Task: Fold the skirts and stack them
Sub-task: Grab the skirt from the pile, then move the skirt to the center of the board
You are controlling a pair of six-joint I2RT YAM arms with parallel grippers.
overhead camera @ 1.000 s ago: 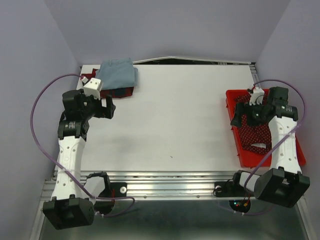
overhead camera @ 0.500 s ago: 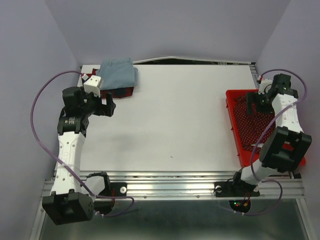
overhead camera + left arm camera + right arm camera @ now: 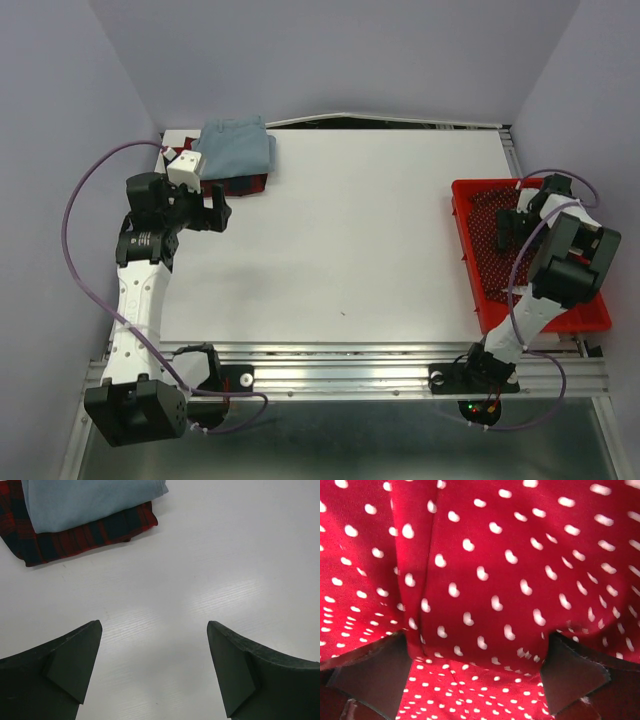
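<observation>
The fold of the dotted skirt (image 3: 479, 642) already lies between my right gripper's fingers, so I should stay low in the red tray and close the right gripper onto it next.
The pale blue skirt (image 3: 238, 147) lies folded on the folded plaid skirt (image 3: 238, 185) at the table's back left; both also show in the left wrist view, blue (image 3: 85, 500) over plaid (image 3: 75, 537). My left gripper (image 3: 214, 212) (image 3: 155, 665) is open and empty over bare table just in front of that stack. The dark red dotted skirt (image 3: 497, 250) lies crumpled in the red tray (image 3: 463, 262) at the right. My right gripper (image 3: 510, 226) (image 3: 477, 680) is down in the tray, its jaws wide open with a fold of the dotted skirt (image 3: 485, 580) between them.
The white table (image 3: 350, 230) spans the middle. The tray's raised rim surrounds my right gripper. Purple cables loop beside both arms. Walls stand close on the left, right and back.
My right arm has folded back and moved slightly to the right, lowering its gripper onto the dotted skirt. My left arm has barely moved.
</observation>
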